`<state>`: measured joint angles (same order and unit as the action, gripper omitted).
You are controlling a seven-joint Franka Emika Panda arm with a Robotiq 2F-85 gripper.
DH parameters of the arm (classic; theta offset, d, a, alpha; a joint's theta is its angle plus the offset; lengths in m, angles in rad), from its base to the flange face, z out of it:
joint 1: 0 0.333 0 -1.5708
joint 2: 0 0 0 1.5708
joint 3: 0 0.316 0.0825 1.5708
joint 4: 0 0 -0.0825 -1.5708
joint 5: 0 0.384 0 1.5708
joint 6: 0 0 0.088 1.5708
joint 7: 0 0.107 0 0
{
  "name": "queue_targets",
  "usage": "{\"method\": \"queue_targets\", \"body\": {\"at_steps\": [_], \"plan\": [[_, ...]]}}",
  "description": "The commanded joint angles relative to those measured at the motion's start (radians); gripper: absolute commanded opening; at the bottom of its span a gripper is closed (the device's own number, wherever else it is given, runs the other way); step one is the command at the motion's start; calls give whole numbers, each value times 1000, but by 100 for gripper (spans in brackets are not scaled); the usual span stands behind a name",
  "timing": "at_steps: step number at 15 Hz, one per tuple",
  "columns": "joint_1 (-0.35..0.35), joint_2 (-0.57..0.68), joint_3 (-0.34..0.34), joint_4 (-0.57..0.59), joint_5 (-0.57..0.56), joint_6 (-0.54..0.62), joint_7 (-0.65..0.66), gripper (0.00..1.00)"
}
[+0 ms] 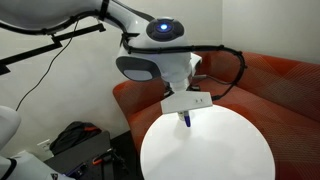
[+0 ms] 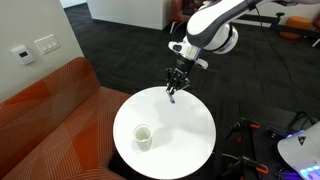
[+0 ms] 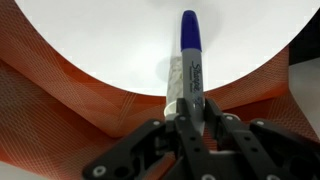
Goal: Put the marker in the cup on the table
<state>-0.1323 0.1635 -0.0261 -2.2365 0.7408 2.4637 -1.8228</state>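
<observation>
My gripper lowers toward the open middle of the round white table next and releases the marker [image 3: 189, 60], since its blue tip hangs above the tabletop.
My gripper [image 2: 176, 88] is shut on the marker [image 3: 189, 60], a thin stick with a blue cap and a grey printed barrel, and holds it above the round white table [image 2: 185, 135]. In the wrist view the marker points away from the jaws [image 3: 188, 118] over the table's edge. In an exterior view its blue tip [image 1: 186, 120] hangs well above the table top [image 1: 215, 155]. The white paper cup [image 2: 143, 135] stands upright on the table, well apart from the gripper. The cup is partly hidden in the wrist view.
A red-brown curved sofa [image 2: 55, 120] wraps around the table and also shows behind it [image 1: 265, 85]. Dark carpet [image 2: 120, 45] lies beyond. A black bag and gear [image 1: 80, 145] sit on the floor beside the table.
</observation>
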Motion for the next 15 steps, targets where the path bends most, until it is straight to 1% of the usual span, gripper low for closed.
{"method": "queue_targets", "body": {"at_steps": [1, 5, 9, 15], "plan": [[5, 71, -14, 45, -65, 27, 145, 6], [-5, 153, -14, 109, -143, 16, 290, 6], [-10, 252, -19, 195, -276, 14, 494, 6], [-25, 391, -10, 342, -471, -51, 771, 6]]}}
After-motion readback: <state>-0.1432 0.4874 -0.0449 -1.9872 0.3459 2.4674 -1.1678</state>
